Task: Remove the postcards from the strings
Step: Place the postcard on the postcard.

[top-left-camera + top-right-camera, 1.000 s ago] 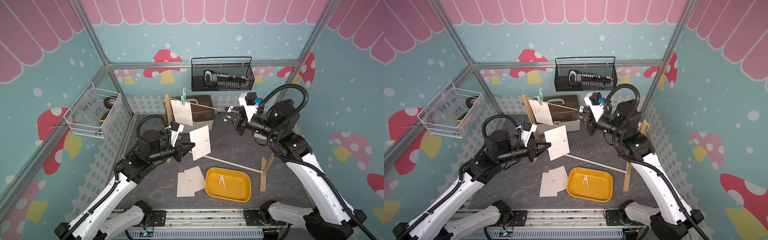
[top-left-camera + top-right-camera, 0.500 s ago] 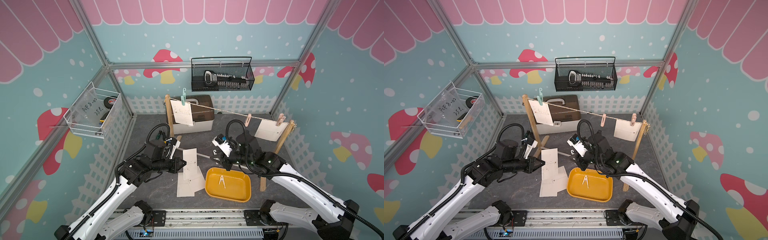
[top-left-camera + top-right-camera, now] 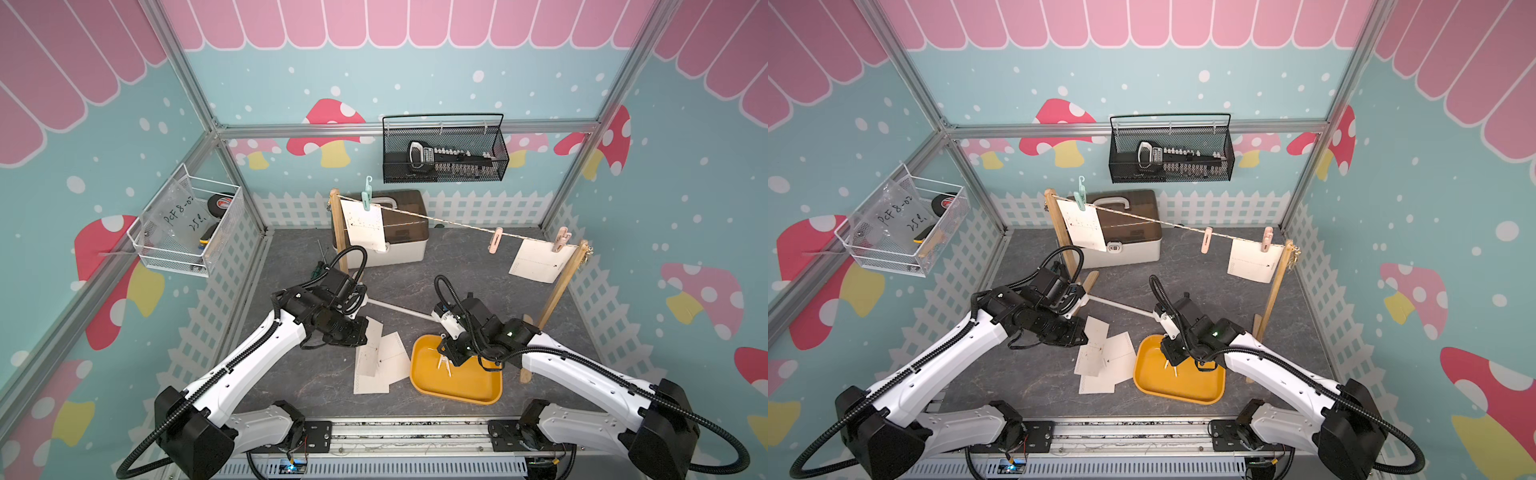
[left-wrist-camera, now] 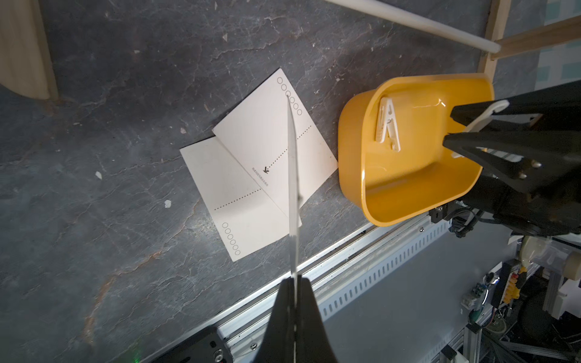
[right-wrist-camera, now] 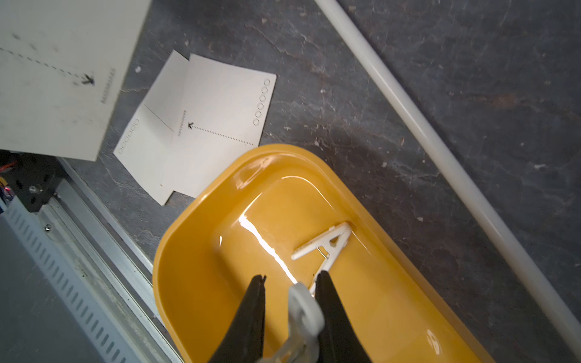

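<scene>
My left gripper moves down toward the pile's side away from the tray (image 3: 364,384) (image 4: 213,181) next and releases the third postcard, as it hangs low over the overlapped postcards.
The strings (image 3: 449,222) run as one twine line between two wooden posts. Two postcards hang on it: one (image 3: 365,226) under a teal clothespin (image 3: 366,195), one (image 3: 538,262) under a pink clothespin (image 3: 561,241). My left gripper (image 4: 295,278) is shut on a third postcard (image 4: 293,176), seen edge-on, low over two postcards (image 4: 251,138) lying overlapped on the floor. My right gripper (image 5: 290,278) is shut on a white clothespin (image 5: 303,311) just above the yellow tray (image 5: 188,239). Another white clothespin (image 5: 327,248) lies in that tray.
An empty pink clothespin (image 3: 495,241) hangs on the twine. A white rod (image 3: 399,309) joins the posts' feet. A grey lidded box (image 3: 386,232) stands behind the left post. A black mesh basket (image 3: 444,149) and a wire basket (image 3: 187,224) hang on the walls.
My right arm came down from the twine to the yellow tray with the white clothespin. My left gripper lowered its postcard toward the two on the floor.
</scene>
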